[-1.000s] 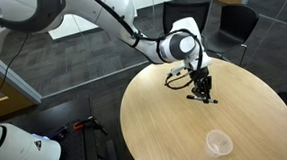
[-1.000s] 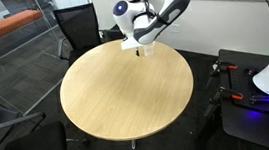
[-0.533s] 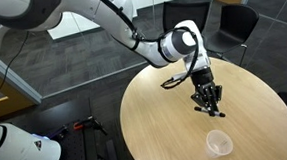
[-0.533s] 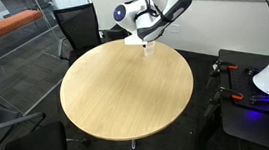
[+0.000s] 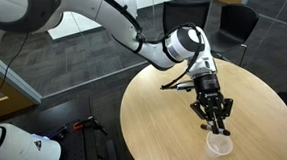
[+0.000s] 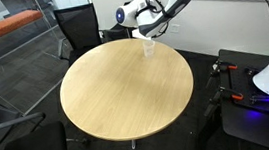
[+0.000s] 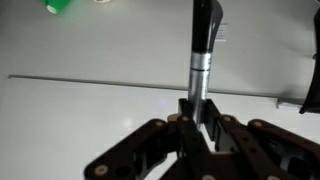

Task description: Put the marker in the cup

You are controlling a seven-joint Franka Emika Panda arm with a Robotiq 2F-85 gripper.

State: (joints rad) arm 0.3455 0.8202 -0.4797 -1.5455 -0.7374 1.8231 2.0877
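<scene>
The marker is still hanging above the cup's rim, so my gripper will next go down toward the opening of the small translucent cup (image 5: 220, 143) to let go of the marker inside.
My gripper (image 5: 215, 116) is shut on the marker (image 7: 203, 50), a thin black stick with a pale band that points away from the jaws in the wrist view (image 7: 197, 115). It hangs well above the table, over and slightly behind the small translucent cup (image 5: 220, 143). The cup stands upright near the edge of the round wooden table (image 5: 156, 114). In an exterior view the gripper (image 6: 149, 35) is over the table's far rim, and the cup (image 6: 150, 49) shows faintly beneath it. The cup is out of the wrist view.
Black office chairs (image 6: 77, 29) (image 5: 236, 24) stand beyond the table (image 6: 126, 91). Black equipment with cables (image 6: 246, 78) sits by the robot base. A glass partition (image 6: 12, 53) stands at the side. The floor is dark carpet.
My gripper, holding the marker, has moved across the table from its middle-far part toward the cup near the rim and now hangs well above it.
</scene>
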